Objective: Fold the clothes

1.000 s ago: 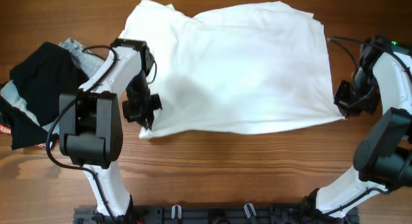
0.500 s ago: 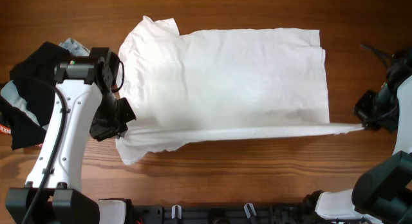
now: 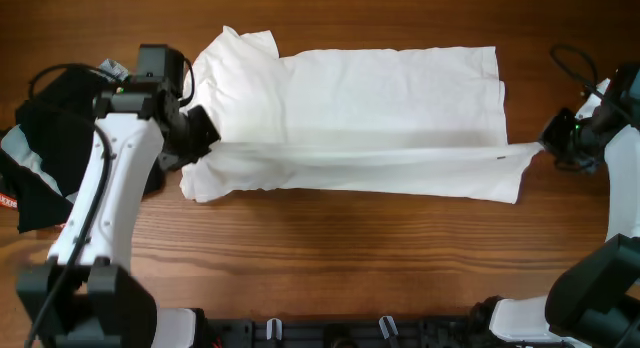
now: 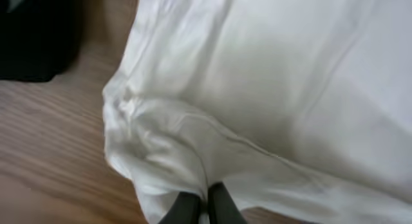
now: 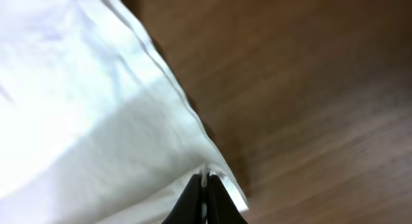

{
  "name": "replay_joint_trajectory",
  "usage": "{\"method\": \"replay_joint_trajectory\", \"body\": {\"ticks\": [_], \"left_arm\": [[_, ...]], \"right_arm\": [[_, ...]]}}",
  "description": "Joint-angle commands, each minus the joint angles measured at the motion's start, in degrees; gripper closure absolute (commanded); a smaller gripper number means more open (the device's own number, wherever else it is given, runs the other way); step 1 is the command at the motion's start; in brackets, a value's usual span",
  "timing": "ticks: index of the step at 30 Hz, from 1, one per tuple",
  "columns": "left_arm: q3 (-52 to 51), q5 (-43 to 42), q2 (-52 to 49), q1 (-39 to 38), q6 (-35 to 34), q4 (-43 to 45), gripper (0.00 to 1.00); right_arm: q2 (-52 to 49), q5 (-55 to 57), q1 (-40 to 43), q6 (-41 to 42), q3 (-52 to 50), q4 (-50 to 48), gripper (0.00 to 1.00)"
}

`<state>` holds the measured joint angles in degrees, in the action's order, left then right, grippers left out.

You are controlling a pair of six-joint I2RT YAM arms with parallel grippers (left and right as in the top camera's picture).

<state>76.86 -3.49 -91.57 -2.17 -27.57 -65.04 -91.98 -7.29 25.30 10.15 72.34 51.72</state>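
I should next move my left gripper outward and down to the flat cloth beyond the fold [image 3: 236, 127] [image 4: 241, 102]. I should let go of the end that is still lifted there.
The clothes, a large white T-shirt [image 3: 380, 98], lie spread across the wooden table with no print showing. Its near edge is lifted and stretched taut into a long fold [image 3: 370, 153] between both arms. My left gripper [image 3: 205, 138] is shut on the shirt's left end; in the left wrist view its dark fingers [image 4: 185, 210] pinch bunched white cloth [image 4: 193, 134]. My right gripper [image 3: 552, 143] is shut on the right corner; in the right wrist view the fingers [image 5: 193, 198] clamp the hem [image 5: 96, 121] above the wood.
A black garment [image 3: 45, 138] with a light-blue denim piece [image 3: 110, 70] lies at the table's left edge, right behind my left arm; the black garment [image 4: 38, 31] also shows in the left wrist view. Bare wood [image 3: 350, 258] runs along the front.
Both grippers have carried the shirt's near edge away from the front, toward the far side, pulling it taut over the lower half. The left arm swung outward, then up.
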Motion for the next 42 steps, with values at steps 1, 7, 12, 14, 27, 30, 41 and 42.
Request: {"method": "replay_joint_trajectory", "body": {"ticks": [1, 7, 12, 14, 27, 30, 41, 42], "left_arm": [[-0.2, -2.1, -5.1, 0.5, -0.3, 3.3, 0.96], [-0.2, -1.2, -12.8, 0.5, -0.4, 13.7, 0.96], [-0.2, -1.2, -15.7, 0.5, -0.3, 17.9, 0.95], [-0.2, -1.0, -15.9, 0.5, -0.4, 19.1, 0.94], [-0.2, -1.0, -16.1, 0.4, -0.5, 11.6, 0.5], [-0.2, -0.7, -16.1, 0.4, -0.5, 5.9, 0.5], [-3.8, 0.3, -16.1, 0.4, -0.5, 3.9, 0.48], [-3.8, 0.3, -16.1, 0.4, -0.5, 3.8, 0.48]], "right_arm": [[-2.6, -1.7, -3.3, -1.2, 0.3, -3.0, 0.96], [-9.0, -1.1, -5.8, 4.0, 0.3, -10.8, 0.96], [-11.7, -1.4, -6.2, 3.5, 0.3, -16.8, 0.96], [-11.9, -1.8, -6.2, 3.5, 0.3, -18.2, 0.95], [-12.1, 6.5, -6.3, 0.7, -0.1, -8.6, 0.5], [-12.7, 6.4, -6.3, 0.6, -5.7, -8.6, 0.5], [-12.9, 16.2, -3.1, 10.4, -16.2, -11.3, 0.96], [-12.3, 18.8, -1.3, 13.2, -15.1, -10.0, 0.96]]}}
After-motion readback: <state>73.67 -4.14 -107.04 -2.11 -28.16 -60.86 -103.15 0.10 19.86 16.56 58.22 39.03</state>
